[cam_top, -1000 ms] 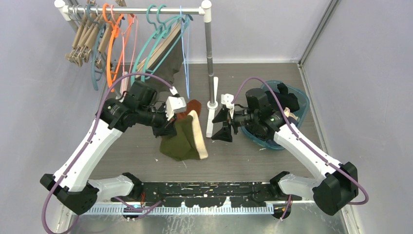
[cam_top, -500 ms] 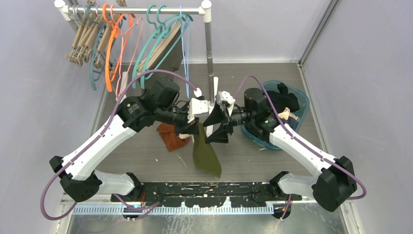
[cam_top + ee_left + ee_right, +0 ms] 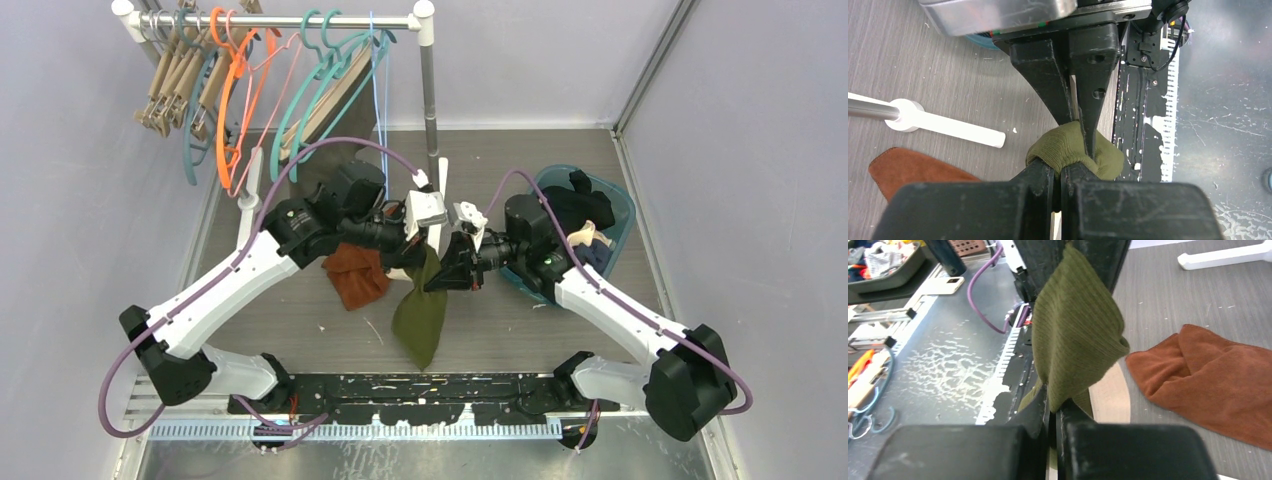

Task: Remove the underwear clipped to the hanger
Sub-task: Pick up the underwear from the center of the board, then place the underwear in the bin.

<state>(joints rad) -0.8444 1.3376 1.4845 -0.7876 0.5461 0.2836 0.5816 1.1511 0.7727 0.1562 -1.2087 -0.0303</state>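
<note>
The underwear (image 3: 420,312) will go outward next in my right gripper, toward the right in the top view, then down into the teal basket of dark clothes.
An olive-green pair of underwear (image 3: 420,312) hangs in the air over the table's middle, pinched from both sides. My left gripper (image 3: 428,238) is shut on its bunched upper edge (image 3: 1068,147); its own jaws (image 3: 1058,169) meet on the fabric. My right gripper (image 3: 452,268) is shut on the same cloth (image 3: 1073,340) from the right, its tips (image 3: 1053,412) closed on a fold. A strip of cream waistband (image 3: 1109,399) shows behind the fold. On the rail, a teal hanger (image 3: 325,75) carries a grey-brown garment (image 3: 345,100).
A rust-brown cloth (image 3: 355,275) lies on the table under the left arm. A teal basket (image 3: 622,215) with dark clothes stands at the right. The rack's post (image 3: 430,100) and white foot (image 3: 441,180) stand just behind the grippers. Several hangers (image 3: 190,80) crowd the rail's left end.
My right gripper was open and has shut on the olive underwear. The left arm has carried the underwear slightly rightward and back, and the cloth now hangs between both grippers.
</note>
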